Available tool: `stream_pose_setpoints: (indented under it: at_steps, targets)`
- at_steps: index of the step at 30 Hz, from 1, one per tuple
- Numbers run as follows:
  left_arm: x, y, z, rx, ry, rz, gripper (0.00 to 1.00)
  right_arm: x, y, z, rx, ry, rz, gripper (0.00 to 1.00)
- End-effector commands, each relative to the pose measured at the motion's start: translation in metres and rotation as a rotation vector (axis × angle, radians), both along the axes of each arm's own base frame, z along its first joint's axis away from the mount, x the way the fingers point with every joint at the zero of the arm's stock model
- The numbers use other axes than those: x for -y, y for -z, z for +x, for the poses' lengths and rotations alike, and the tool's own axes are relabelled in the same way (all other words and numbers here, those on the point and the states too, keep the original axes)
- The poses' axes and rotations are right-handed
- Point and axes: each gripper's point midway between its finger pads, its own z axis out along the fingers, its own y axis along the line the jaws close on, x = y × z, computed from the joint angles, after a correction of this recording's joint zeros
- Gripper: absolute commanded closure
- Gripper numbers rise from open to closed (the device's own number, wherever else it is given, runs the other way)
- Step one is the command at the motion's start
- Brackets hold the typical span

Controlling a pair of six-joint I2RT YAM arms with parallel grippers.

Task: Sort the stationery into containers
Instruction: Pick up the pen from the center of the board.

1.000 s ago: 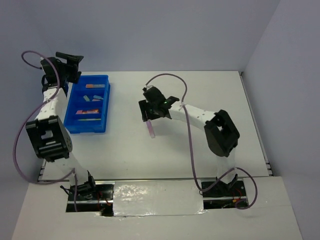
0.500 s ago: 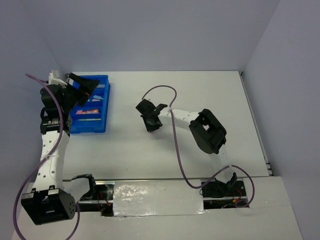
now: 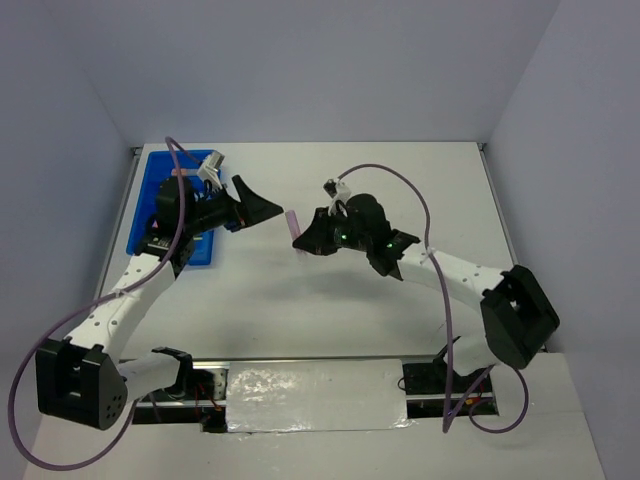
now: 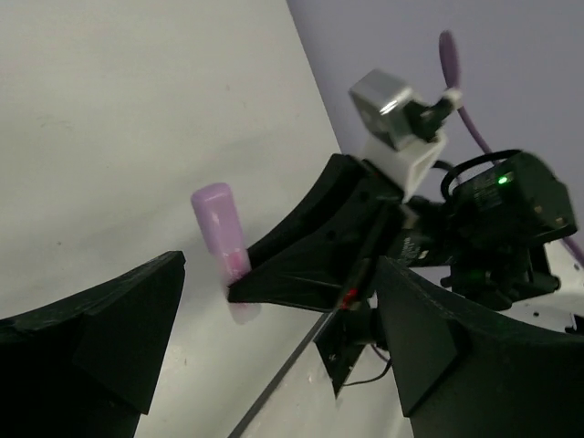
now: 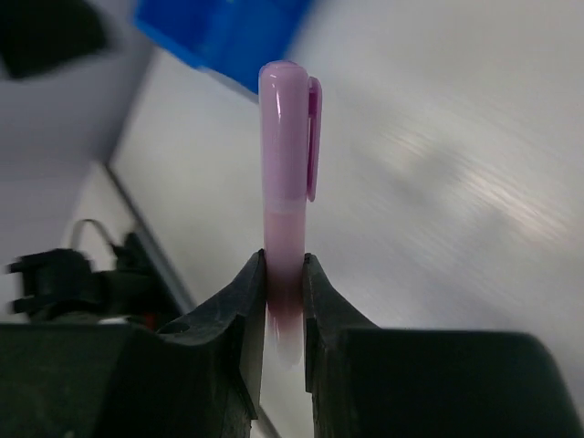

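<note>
The robot's left gripper needs to reach across the gap toward the right gripper first, so that it can close around the marker's cap end (image 3: 292, 220) (image 4: 218, 216).
My right gripper (image 3: 303, 238) is shut on a purple capped marker (image 3: 293, 222) and holds it above the table, cap end pointing away from the jaws. In the right wrist view the marker (image 5: 286, 155) stands up from between the shut jaws (image 5: 285, 294). My left gripper (image 3: 264, 208) is open and empty, facing the marker from the left, a short gap away. In the left wrist view the marker (image 4: 219, 228) shows ahead of my wide-open jaws (image 4: 283, 356). The blue tray (image 3: 148, 190) lies at the far left, mostly hidden by my left arm.
The blue tray's corner (image 5: 219, 32) shows at the top of the right wrist view. Grey walls close the table at the back and both sides. A purple cable (image 3: 400, 185) loops above the right arm.
My left arm swung from the tray out to the middle. My right gripper lifted the purple marker off the table and turned it towards the left gripper.
</note>
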Motion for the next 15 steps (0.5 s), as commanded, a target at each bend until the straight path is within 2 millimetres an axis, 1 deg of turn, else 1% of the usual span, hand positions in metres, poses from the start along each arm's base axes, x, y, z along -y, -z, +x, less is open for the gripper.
stream_pose_setpoints:
  at_steps: [1, 2, 3, 4, 6, 7, 9, 10, 12, 13, 15]
  targets:
    - [0.015, -0.044, -0.013, 0.227, 0.1, -0.001, 0.03, -0.022, -0.088, -0.025, 0.205, -0.188, 0.301, 1.0]
    - [0.02, -0.045, -0.016, 0.248, 0.113, 0.013, 0.04, -0.019, -0.087, -0.03, 0.211, -0.207, 0.318, 1.0]
    - [0.021, -0.045, -0.017, 0.252, 0.116, 0.021, 0.05, -0.019, -0.094, -0.039, 0.219, -0.25, 0.35, 1.0]
    - [0.025, -0.045, -0.021, 0.253, 0.134, 0.022, 0.07, -0.017, -0.105, -0.044, 0.257, -0.268, 0.377, 1.0]
    - [0.032, -0.049, -0.028, 0.278, 0.177, 0.01, 0.09, -0.019, -0.112, -0.052, 0.269, -0.315, 0.396, 1.0]
    - [0.039, -0.05, -0.035, 0.28, 0.218, -0.004, 0.1, -0.02, -0.117, -0.053, 0.278, -0.328, 0.403, 1.0]
    - [0.046, -0.052, -0.04, 0.304, 0.254, -0.012, 0.14, -0.021, -0.121, -0.057, 0.291, -0.349, 0.416, 1.0]
    - [0.05, -0.051, -0.042, 0.309, 0.267, -0.006, 0.14, -0.021, -0.124, -0.057, 0.297, -0.353, 0.42, 1.0]
    - [0.054, -0.049, -0.043, 0.303, 0.277, 0.001, 0.19, -0.022, -0.126, -0.058, 0.303, -0.366, 0.424, 1.0]
    - [0.056, -0.049, -0.044, 0.306, 0.285, 0.003, 0.25, -0.021, -0.127, -0.057, 0.305, -0.363, 0.424, 1.0]
    - [0.059, -0.049, -0.045, 0.306, 0.301, -0.002, 0.35, -0.022, -0.126, -0.056, 0.303, -0.361, 0.416, 1.0]
